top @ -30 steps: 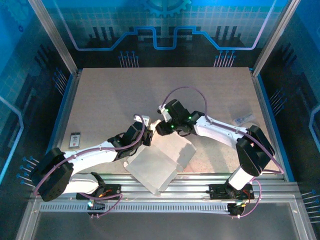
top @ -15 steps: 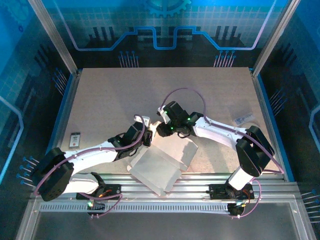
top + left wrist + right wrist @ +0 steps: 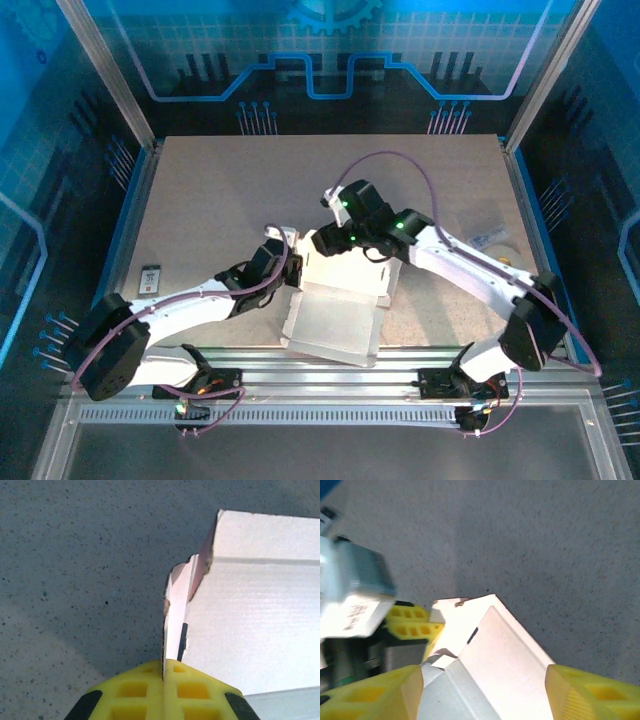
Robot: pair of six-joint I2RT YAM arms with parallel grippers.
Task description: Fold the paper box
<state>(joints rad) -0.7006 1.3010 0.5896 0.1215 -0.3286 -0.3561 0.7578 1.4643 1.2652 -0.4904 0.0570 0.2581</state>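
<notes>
The box's upright flap in my left gripper goes outward toward bare tabletop next and is released there, since the box's near panel overlaps the metal bar.
The paper box (image 3: 335,318) lies partly folded near the table's front edge, its pale inner face up and one panel raised at the back. My left gripper (image 3: 293,272) is at its back left corner. In the left wrist view the left gripper (image 3: 163,664) is shut on a thin upright flap of the box (image 3: 250,625), where a pink edge shows. My right gripper (image 3: 325,243) hovers over the box's back edge. In the right wrist view the right gripper (image 3: 480,695) stands open, its yellow fingers (image 3: 590,695) wide on either side of the box (image 3: 495,655).
A small dark card (image 3: 150,278) lies at the table's left edge. A clear plastic bag (image 3: 487,238) rests at the right. A metal rail (image 3: 330,382) runs along the front, just below the box. Blue walls enclose the table.
The right gripper's jaws have widened and its arm has swung up and back. The box has turned squarer to the front rail. The left gripper stays clamped on the flap.
</notes>
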